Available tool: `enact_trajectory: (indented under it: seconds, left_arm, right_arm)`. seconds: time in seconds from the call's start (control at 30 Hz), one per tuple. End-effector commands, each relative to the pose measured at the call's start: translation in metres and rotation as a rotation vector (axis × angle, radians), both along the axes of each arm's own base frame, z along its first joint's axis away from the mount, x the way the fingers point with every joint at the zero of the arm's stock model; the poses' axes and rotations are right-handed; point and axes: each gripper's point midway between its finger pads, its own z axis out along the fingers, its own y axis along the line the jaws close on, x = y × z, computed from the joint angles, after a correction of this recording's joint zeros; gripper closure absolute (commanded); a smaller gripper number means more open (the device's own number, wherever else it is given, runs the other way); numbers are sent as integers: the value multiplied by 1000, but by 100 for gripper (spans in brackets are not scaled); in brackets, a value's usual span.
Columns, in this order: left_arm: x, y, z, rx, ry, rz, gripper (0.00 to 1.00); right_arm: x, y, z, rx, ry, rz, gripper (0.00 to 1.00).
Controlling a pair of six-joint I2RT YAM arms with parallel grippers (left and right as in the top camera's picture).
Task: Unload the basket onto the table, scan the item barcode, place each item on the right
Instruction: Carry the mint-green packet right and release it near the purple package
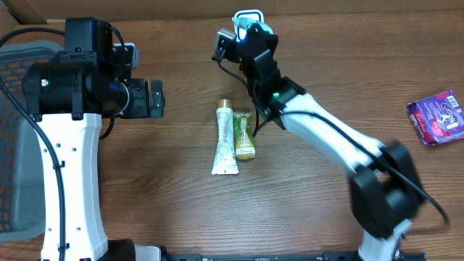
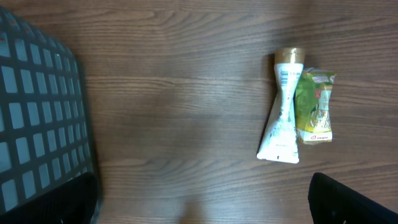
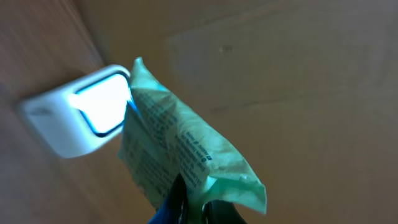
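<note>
Next, my right gripper moves to the right in the overhead view and down, and releases the green packet on the bare table beside the purple packet.
My right gripper (image 1: 251, 38) is shut on a pale green printed packet (image 1: 256, 30) at the far middle of the table. In the right wrist view the packet (image 3: 180, 149) stands up out of the gripper (image 3: 199, 210), its top corner against the lit window of a white scanner (image 3: 87, 118). From overhead the scanner (image 1: 249, 14) sits just beyond the packet. The print on the packet shows, but no barcode can be made out. My left gripper (image 1: 156, 98) hangs open over bare table at the left, its dark fingers (image 2: 357, 202) wide apart around nothing.
A white tube (image 1: 225, 138) (image 2: 283, 112) and a yellow-green sachet (image 1: 244, 135) (image 2: 315, 106) lie side by side mid-table. A purple packet (image 1: 437, 117) lies at the right edge. A grey mesh basket (image 1: 18, 138) (image 2: 37, 112) stands at the left.
</note>
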Motion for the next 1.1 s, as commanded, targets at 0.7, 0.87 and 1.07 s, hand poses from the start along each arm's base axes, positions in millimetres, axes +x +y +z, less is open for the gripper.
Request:
enact_trajectory:
  seconds: [0.7,0.87,1.07]
  left_arm:
    - [2,0,-1,3,2,-19,0]
    - [2,0,-1,3,2,-19,1]
    - [2,0,-1,3,2,-19,0]
  right_arm:
    - [-65,-201,-113,1332,957,-710,96]
    - [-66,-268,-162,1399,960,-913,96]
    - [-75,-339,-199,1520,920,-1127,96]
